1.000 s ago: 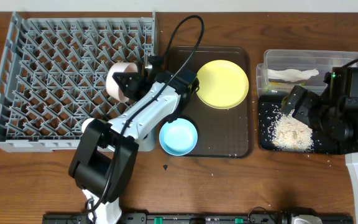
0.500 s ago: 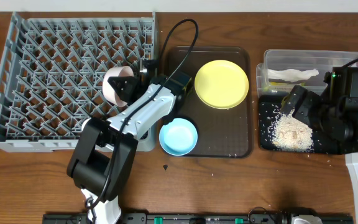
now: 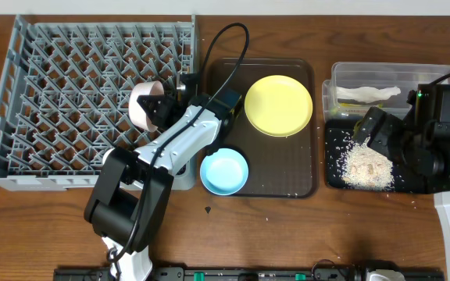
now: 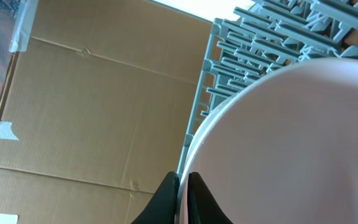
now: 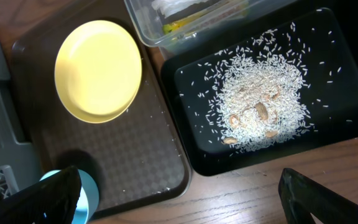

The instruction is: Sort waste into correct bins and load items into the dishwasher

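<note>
I will lower the already tilted bowl slightly back with my left gripper so it stands among the dish rack's wires, and let go of the bowl's rim, because the wires are below my left gripper.
My left gripper is shut on the rim of the white bowl, held tilted on its side over the right part of the grey dish rack. In the left wrist view the fingers pinch the bowl's rim, with the rack behind. My right gripper is open and empty above the black tray, which holds rice scraps. The clear tub holds the white napkin. The yellow plate and blue bowl sit on the brown tray. The cup's white edge shows in the rack beside my left arm, and the chopsticks are out of view.
The dark brown serving tray lies between the rack and the bins, with a few rice grains on it. A black cable arcs over the tray's back left corner. A small dark crumb lies on the wood near the front.
My left gripper has shifted the white bowl slightly left and down over the rack. The right arm has not moved.
</note>
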Robot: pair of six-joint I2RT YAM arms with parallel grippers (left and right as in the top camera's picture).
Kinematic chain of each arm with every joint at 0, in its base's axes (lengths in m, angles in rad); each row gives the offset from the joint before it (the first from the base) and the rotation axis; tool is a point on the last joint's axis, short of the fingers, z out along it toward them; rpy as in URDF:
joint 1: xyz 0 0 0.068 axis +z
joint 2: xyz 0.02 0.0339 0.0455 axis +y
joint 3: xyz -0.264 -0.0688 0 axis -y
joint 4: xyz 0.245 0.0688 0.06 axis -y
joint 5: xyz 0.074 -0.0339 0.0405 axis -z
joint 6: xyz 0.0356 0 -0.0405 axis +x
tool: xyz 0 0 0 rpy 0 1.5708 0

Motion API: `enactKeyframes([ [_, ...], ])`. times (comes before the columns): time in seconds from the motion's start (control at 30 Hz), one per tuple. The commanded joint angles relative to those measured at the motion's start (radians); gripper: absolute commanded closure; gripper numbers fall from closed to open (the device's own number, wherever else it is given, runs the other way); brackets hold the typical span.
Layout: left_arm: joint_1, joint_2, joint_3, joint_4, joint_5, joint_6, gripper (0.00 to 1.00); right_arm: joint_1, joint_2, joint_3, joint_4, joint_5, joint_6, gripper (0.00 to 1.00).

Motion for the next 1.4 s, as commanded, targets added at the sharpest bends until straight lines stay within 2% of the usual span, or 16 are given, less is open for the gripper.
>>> enactKeyframes([
  [0.0,0.006,0.015,-0.007,-0.024,0.109,0.008,0.92,-0.011,-0.001,0.011,0.0,-0.005,-0.008,0.01],
  [0.13,0.005,0.015,-0.007,-0.08,0.196,0.003,0.92,-0.011,-0.001,0.011,0.0,-0.005,-0.008,0.01],
  [0.27,0.002,0.015,-0.007,-0.142,0.244,-0.053,0.92,-0.011,-0.001,0.011,0.0,-0.005,-0.008,0.01],
  [0.57,0.001,0.015,-0.007,-0.15,0.348,-0.06,0.92,-0.011,-0.001,0.011,0.0,-0.005,-0.008,0.01],
  [0.83,-0.032,0.015,-0.007,-0.151,0.478,-0.059,0.83,-0.011,-0.001,0.011,0.0,-0.005,-0.008,0.01],
  [0.9,-0.05,0.015,-0.007,-0.153,0.505,-0.059,0.76,-0.011,-0.001,0.011,0.0,-0.005,-0.008,0.01],
  [1.07,-0.071,0.01,-0.006,-0.154,0.518,-0.07,0.71,-0.011,-0.001,0.011,0.0,-0.005,-0.008,0.01],
  [1.17,-0.071,-0.009,-0.002,-0.175,0.518,-0.117,0.69,-0.011,-0.001,0.011,0.0,-0.005,-0.008,0.01],
  [1.27,-0.071,-0.033,0.017,-0.204,0.532,-0.136,0.58,-0.011,-0.001,0.011,0.0,-0.005,-0.008,0.01],
  [1.37,-0.071,-0.065,0.047,-0.225,0.558,-0.135,0.57,-0.011,-0.001,0.011,0.0,-0.005,-0.008,0.01],
])
